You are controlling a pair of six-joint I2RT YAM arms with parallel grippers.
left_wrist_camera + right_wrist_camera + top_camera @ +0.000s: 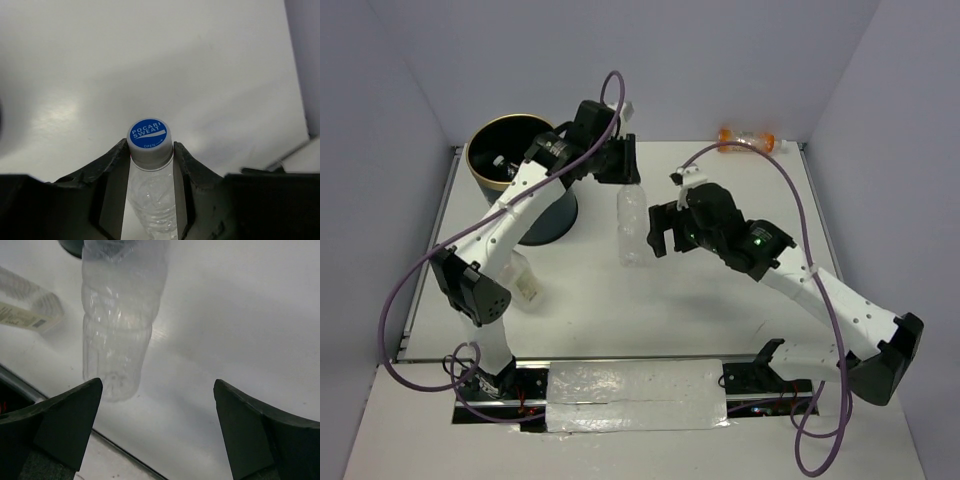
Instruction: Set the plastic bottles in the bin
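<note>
The bottle is still outside the bin's rim, so next my left gripper should swing to the left in the top view, over the bin's opening [506,148], and release there.
My left gripper [622,168] is shut on the neck of the long clear bottle [632,230], just right of the bin [480,172], a dark cylinder with a tan rim. In the left wrist view the fingers [185,165] clamp the bottle [152,192] under its blue-topped cap. My right gripper [658,232] is open and empty, close to the right of that bottle's lower end [117,335]. The orange-tinted bottle [748,138] lies at the table's back edge. A clear, labelled bottle [526,282] lies by the left arm and also shows in the right wrist view [27,312].
Something small and white [498,160] shows inside the bin. A silver taped strip [635,395] runs along the near edge between the arm bases. Purple cables loop over both arms. Grey walls close in the table on three sides.
</note>
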